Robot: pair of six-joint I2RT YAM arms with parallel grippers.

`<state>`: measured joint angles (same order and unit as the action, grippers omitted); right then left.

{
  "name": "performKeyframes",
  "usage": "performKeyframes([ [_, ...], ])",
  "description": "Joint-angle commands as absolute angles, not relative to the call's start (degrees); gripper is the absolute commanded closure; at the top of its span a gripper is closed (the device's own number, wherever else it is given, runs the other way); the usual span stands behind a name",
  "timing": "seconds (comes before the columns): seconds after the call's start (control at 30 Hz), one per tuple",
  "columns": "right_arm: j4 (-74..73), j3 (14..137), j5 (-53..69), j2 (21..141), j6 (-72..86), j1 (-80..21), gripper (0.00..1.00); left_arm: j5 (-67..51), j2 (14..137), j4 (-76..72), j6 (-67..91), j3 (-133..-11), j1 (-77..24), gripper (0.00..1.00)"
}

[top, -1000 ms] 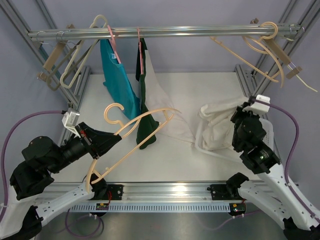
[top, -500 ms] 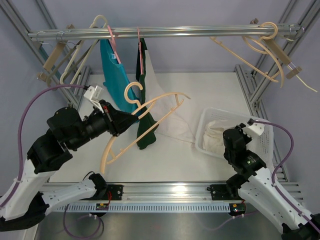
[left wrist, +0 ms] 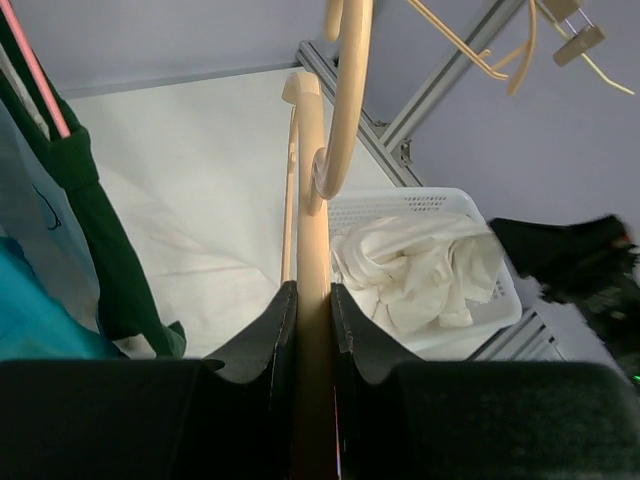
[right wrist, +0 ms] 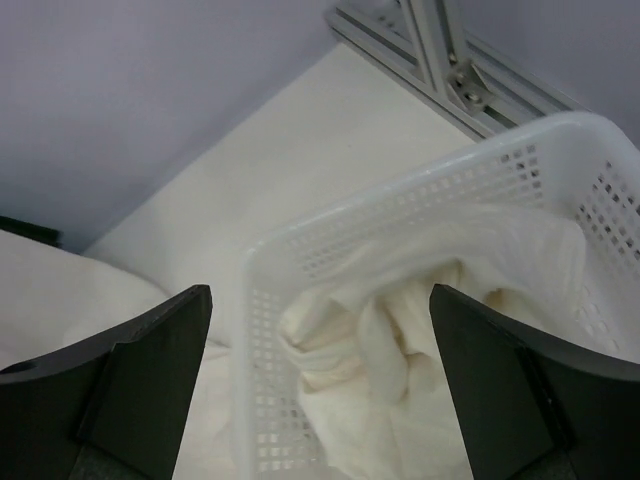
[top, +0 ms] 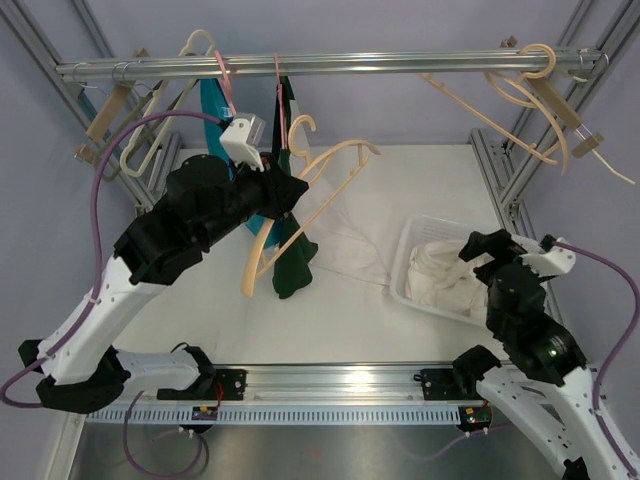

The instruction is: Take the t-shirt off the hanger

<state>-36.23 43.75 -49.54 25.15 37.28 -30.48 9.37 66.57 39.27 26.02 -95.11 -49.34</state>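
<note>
I need to reach outward with my left gripper next, hook the bare hanger (top: 335, 158) on the bar's empty part (top: 369, 63) and let go, because that part lies outward, to the right in the top view.
The white t-shirt (top: 440, 275) lies crumpled in the white basket (top: 408, 245), off any hanger. My right gripper (top: 488, 252) hovers open just above it; in the right wrist view its jaws (right wrist: 318, 290) stand wide apart over the t-shirt (right wrist: 400, 340) and the basket rim (right wrist: 400, 190), holding nothing. My left gripper (top: 298, 190) is raised high near the rail and shut on a bare beige hanger (top: 335, 158). In the left wrist view the hanger's bar (left wrist: 312, 230) runs straight up between the shut jaws (left wrist: 313, 300), with the t-shirt (left wrist: 410, 270) in the basket beyond.
A metal rail (top: 400, 64) crosses the back. On it hang a teal shirt (top: 215, 110) and a white shirt with dark green sleeves (top: 340, 240) that reaches the table. Empty hangers hang at the rail's left end (top: 140, 130) and right end (top: 520, 100).
My right gripper opened and let the white t-shirt drop into the basket, then drew back toward me. My left arm lifted the bare hanger up and back toward the rail.
</note>
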Motion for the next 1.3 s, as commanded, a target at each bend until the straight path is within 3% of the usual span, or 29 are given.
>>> performKeyframes([
  [0.0, -42.2, 51.2, -42.6, 20.1, 34.4, -30.2, 0.01, 13.5, 69.4, 35.1, 24.1, -100.9, -49.5, 1.0],
  [0.43, -43.3, 56.8, -27.4, 17.4, 31.3, -30.2, 0.01, 17.1, 87.3, 34.5, 18.8, -119.0, -49.5, 1.0],
  [0.5, -42.0, 56.3, -24.7, 16.9, 30.8, -30.2, 0.05, 17.6, 91.0, 34.5, 17.2, -123.2, -49.5, 1.0],
  [0.53, -41.4, 55.7, -23.8, 16.2, 30.0, -30.2, 0.13, 17.9, 92.1, 34.6, 16.8, -124.4, -49.4, 1.0],
  [0.63, -40.0, 55.2, -20.9, 15.2, 29.4, -30.2, 0.75, 18.3, 96.4, 34.5, 15.9, -128.3, -49.1, 1.0],
  [0.7, -40.2, 55.4, -18.5, 15.3, 29.1, -30.2, 0.94, 19.0, 99.7, 34.6, 15.3, -131.6, -49.0, 1.0],
  [0.77, -40.2, 55.6, -16.7, 15.6, 28.6, -30.2, 0.93, 19.4, 101.7, 34.6, 14.8, -133.9, -49.0, 1.0],
  [0.83, -39.5, 55.0, -14.2, 15.6, 28.1, -30.2, 0.84, 20.2, 104.2, 34.5, 14.2, -137.2, -49.0, 1.0],
  [1.0, -36.7, 52.5, -8.5, 15.7, 27.9, -30.1, 0.71, 21.6, 107.7, 33.5, 12.7, -141.0, -48.8, 1.0],
  [1.27, -35.2, 49.8, -4.4, 17.0, 27.0, -30.2, 0.7, 20.6, 112.0, 31.6, 12.8, -143.4, -46.5, 1.0],
])
